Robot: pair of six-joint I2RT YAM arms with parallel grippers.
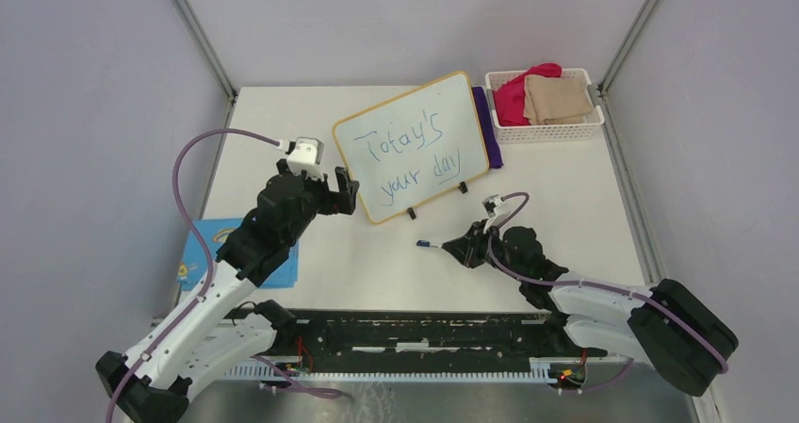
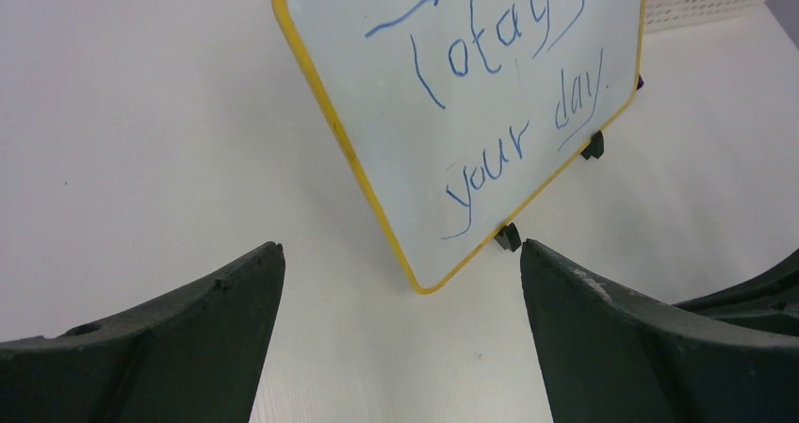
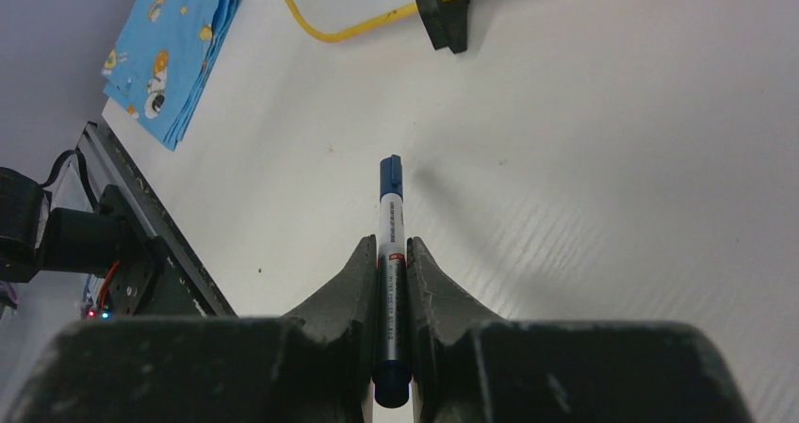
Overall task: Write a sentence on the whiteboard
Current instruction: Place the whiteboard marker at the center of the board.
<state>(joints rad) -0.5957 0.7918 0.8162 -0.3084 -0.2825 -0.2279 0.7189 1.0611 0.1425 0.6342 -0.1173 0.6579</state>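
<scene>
The marker (image 3: 390, 225) is capped and the words already stand on the board, so my right gripper will next lower to the bare tabletop below the board and release it.
The whiteboard (image 1: 415, 143) lies tilted on the table, yellow-tan framed with two black feet on its near edge. Blue handwritten words, the sentence (image 1: 407, 150), read "Totay's your day" in two lines, also clear on the whiteboard (image 2: 471, 93) in the left wrist view. My left gripper (image 1: 337, 189) stands open just left of the board's near-left corner, nothing between its fingers (image 2: 198, 338). My right gripper (image 1: 462, 250) is shut on a blue-capped marker (image 3: 390, 225), low over the table in front of the board, marker tip (image 1: 426, 245) pointing left. The board's corner and one black foot (image 3: 443, 16) show ahead.
A white basket (image 1: 546, 131) holding red and tan cloths stands at the back right. A purple cloth (image 1: 490, 126) lies between it and the board. A blue patterned cloth (image 1: 203, 249) lies at the left near edge.
</scene>
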